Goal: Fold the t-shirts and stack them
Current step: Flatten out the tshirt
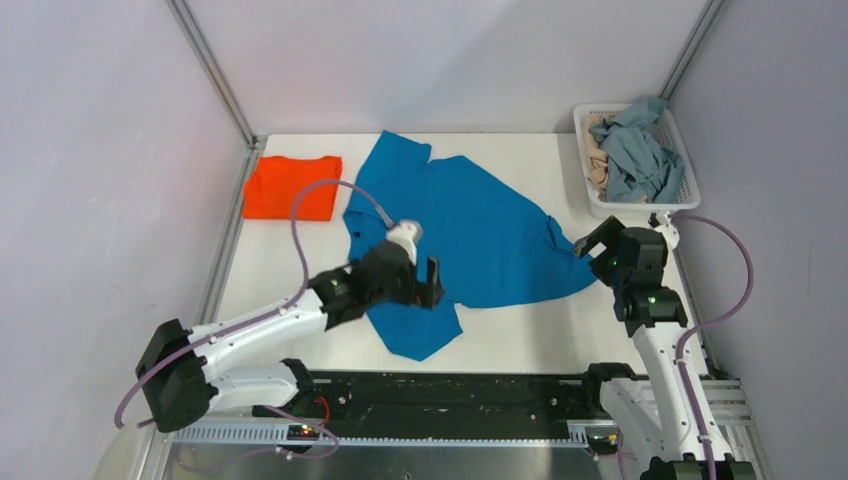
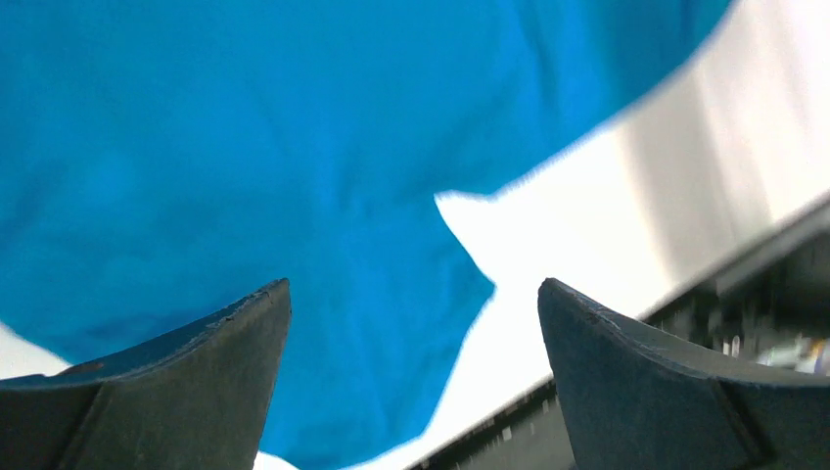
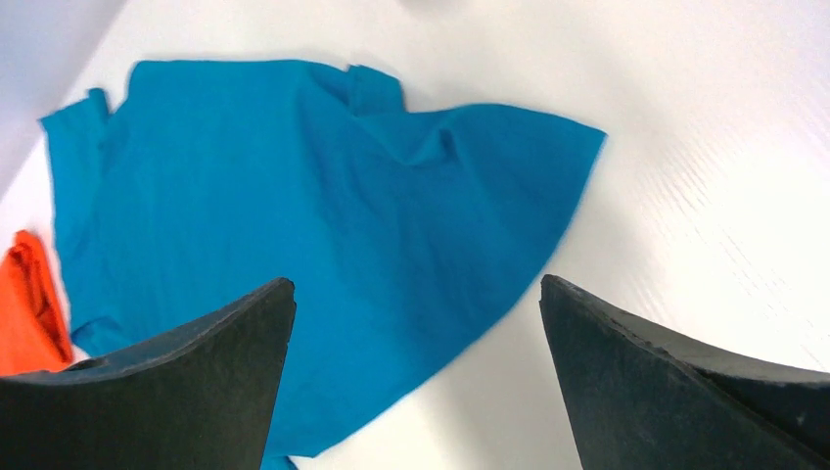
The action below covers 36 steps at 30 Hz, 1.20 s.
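The left gripper moves back and down onto the blue t-shirt's near sleeve hem (image 1: 441, 346) (image 2: 458, 360) next, since that hem lies below it and back toward my base.
A blue t-shirt (image 1: 470, 225) lies spread and a little rumpled across the middle of the white table. It also shows in the left wrist view (image 2: 245, 166) and the right wrist view (image 3: 294, 206). A folded orange t-shirt (image 1: 293, 186) lies at the back left, and its edge shows in the right wrist view (image 3: 29, 304). My left gripper (image 1: 432, 283) is open and empty, hovering over the shirt's near-left part. My right gripper (image 1: 597, 246) is open and empty, just above the shirt's right edge.
A white basket (image 1: 684, 165) at the back right holds several crumpled shirts, grey-blue (image 1: 635, 150) and beige. Metal frame posts stand at the back corners. A black rail (image 1: 450, 395) runs along the table's near edge.
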Motion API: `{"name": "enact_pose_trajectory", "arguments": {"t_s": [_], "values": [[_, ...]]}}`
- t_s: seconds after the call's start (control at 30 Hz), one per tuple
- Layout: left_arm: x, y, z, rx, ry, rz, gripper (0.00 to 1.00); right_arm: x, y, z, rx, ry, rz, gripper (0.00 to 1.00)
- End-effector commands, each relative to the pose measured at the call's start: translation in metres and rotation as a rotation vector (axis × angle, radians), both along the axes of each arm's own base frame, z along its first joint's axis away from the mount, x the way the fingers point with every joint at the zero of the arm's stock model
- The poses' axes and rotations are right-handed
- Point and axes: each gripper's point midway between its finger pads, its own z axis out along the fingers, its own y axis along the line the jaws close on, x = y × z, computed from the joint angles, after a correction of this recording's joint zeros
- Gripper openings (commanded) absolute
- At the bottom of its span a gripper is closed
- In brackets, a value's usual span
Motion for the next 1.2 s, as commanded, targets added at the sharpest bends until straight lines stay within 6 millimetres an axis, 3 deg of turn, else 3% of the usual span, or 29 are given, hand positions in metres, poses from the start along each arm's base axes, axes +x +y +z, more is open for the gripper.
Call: {"name": "enact_pose_trajectory", "arguments": {"t_s": [0.0,0.03,0.17,0.43,0.57,0.63,0.67,0.7,0.73,0.77,0.8,0.93,1.03,1.17], "values": [[-0.071,-0.027,-0.029,0.056,0.083,-0.179,1.0,-0.023,-0.012,-0.021,-0.017,0.118,-0.036,1.0],[-0.092,-0.031,-0.039,0.082,0.106,-0.228,1.0,-0.025,-0.011,-0.023,-0.014,0.126,-0.031,0.99],[-0.127,-0.034,-0.066,0.176,0.152,-0.303,0.99,-0.03,-0.009,-0.027,-0.001,0.15,-0.022,0.99],[-0.136,-0.028,-0.119,0.38,0.243,-0.291,0.87,-0.034,-0.009,-0.028,-0.007,0.16,-0.014,0.99],[-0.133,-0.017,-0.139,0.476,0.259,-0.256,0.74,-0.034,-0.009,-0.028,-0.01,0.158,-0.013,1.0],[-0.127,-0.003,-0.146,0.537,0.252,-0.203,0.59,-0.034,-0.01,-0.028,-0.01,0.159,-0.014,0.99],[-0.126,0.005,-0.149,0.566,0.255,-0.168,0.45,-0.034,-0.01,-0.028,-0.009,0.159,-0.016,0.99],[-0.119,0.012,-0.15,0.597,0.231,-0.129,0.31,-0.034,-0.01,-0.028,-0.008,0.159,-0.016,0.99],[-0.117,0.02,-0.151,0.618,0.234,-0.091,0.24,-0.034,-0.01,-0.028,-0.008,0.159,-0.017,0.99],[-0.108,0.028,-0.151,0.638,0.215,-0.039,0.08,-0.034,-0.01,-0.028,-0.008,0.16,-0.018,0.99],[-0.103,0.039,-0.153,0.646,0.231,0.025,0.04,-0.034,-0.01,-0.029,-0.007,0.162,-0.017,0.99],[-0.077,0.076,-0.144,0.643,0.195,0.24,0.0,-0.036,-0.01,-0.03,-0.012,0.172,-0.015,0.99],[-0.059,0.09,-0.118,0.564,0.119,0.357,0.0,-0.039,-0.008,-0.035,0.002,0.194,-0.008,1.0],[-0.038,0.113,-0.088,0.469,0.012,0.49,0.0,-0.053,-0.001,-0.056,0.019,0.286,0.008,0.99]]}}
